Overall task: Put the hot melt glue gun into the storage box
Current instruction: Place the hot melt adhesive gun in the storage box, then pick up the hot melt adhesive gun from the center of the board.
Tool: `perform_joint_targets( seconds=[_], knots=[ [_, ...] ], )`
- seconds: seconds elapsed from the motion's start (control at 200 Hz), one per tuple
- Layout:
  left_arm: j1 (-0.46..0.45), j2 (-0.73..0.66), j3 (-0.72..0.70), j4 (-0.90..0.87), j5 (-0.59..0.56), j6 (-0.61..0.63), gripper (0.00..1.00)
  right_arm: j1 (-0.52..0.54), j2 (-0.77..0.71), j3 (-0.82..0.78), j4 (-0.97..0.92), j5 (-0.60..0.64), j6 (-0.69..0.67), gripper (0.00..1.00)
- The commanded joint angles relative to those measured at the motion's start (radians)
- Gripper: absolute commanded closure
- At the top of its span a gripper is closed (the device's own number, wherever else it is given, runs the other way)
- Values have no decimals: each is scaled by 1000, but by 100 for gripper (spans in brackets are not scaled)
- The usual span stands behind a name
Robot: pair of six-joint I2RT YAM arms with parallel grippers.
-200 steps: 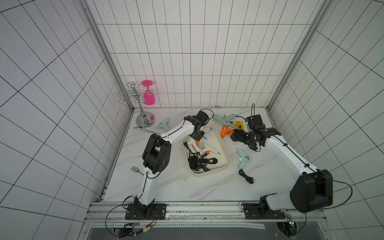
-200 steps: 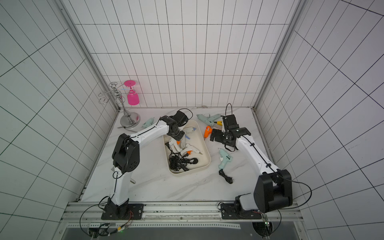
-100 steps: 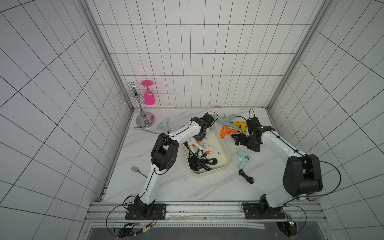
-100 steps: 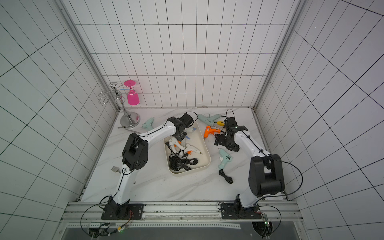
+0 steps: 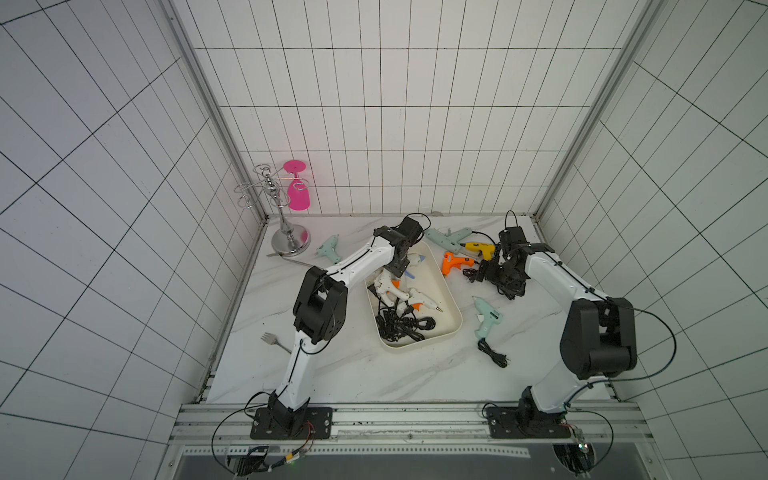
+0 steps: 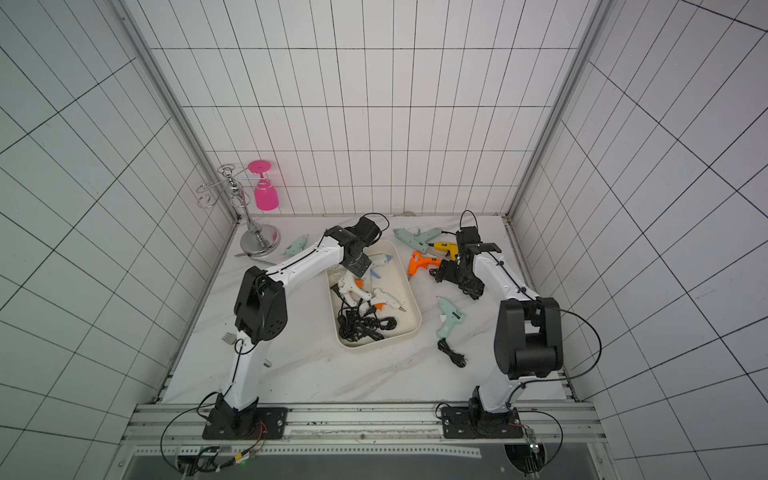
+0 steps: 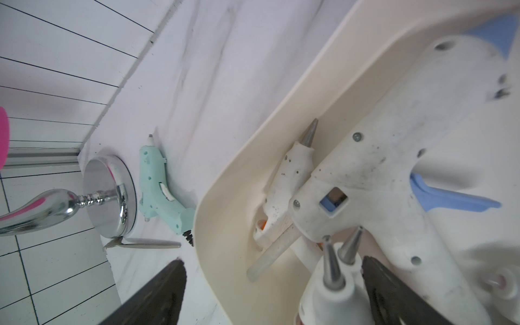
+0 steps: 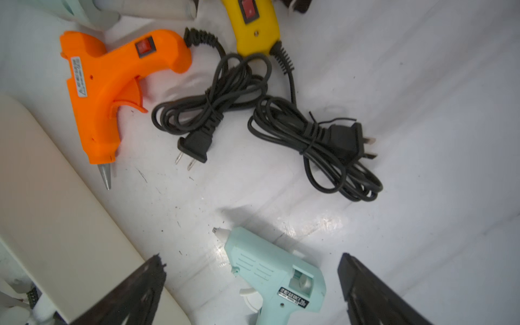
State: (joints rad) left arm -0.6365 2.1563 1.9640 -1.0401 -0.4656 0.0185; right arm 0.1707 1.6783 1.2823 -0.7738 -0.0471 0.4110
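My right gripper is farther out than the mint gun's handle (image 5: pixel 482 329) (image 8: pixel 275 314) and needs to move down and back toward my base onto it next, since that gun is still outside the box.
The cream storage box (image 5: pixel 452 309) (image 6: pixel 413 309) holds several white glue guns and black cords. My left gripper (image 5: pixel 400 266) (image 7: pixel 273 281) hangs open over the box's far left corner, with nothing between its fingers (image 7: pixel 157 292). A large white hot melt glue gun with a blue trigger (image 7: pixel 394 168) lies loose in the box beneath it. My right gripper (image 5: pixel 498 277) (image 8: pixel 250 281) is open over the table right of the box. Below it lie an orange glue gun (image 8: pixel 107 84) (image 5: pixel 455 262), a yellow one (image 8: pixel 256 28) and a mint one (image 8: pixel 275 275) (image 5: pixel 488 320).
A chrome stand (image 5: pixel 291 241) with a pink glass (image 5: pixel 298 195) is at the back left, with a small mint glue gun (image 5: pixel 328 249) (image 7: pixel 160 185) beside its base. A larger mint gun (image 5: pixel 446 237) lies behind the box. A fork (image 5: pixel 274 341) lies at the left edge. Bundled cords (image 8: pixel 323 146) trail from the guns.
My left gripper has opened and the white blue-triggered gun now rests in the box. My right arm's elbow has swung inward and further back while its gripper stayed open near the orange gun.
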Motion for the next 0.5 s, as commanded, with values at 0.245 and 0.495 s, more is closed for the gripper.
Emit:
perform_joint_targets(
  seconds=[0.245, 0.495],
  knots=[
    [92, -274, -187, 129, 307, -128, 2, 4, -104, -121, -162, 43, 124, 3],
    [105, -348, -290, 200, 358, -135, 2, 122, -167, -223, -178, 46, 199, 11]
  ],
)
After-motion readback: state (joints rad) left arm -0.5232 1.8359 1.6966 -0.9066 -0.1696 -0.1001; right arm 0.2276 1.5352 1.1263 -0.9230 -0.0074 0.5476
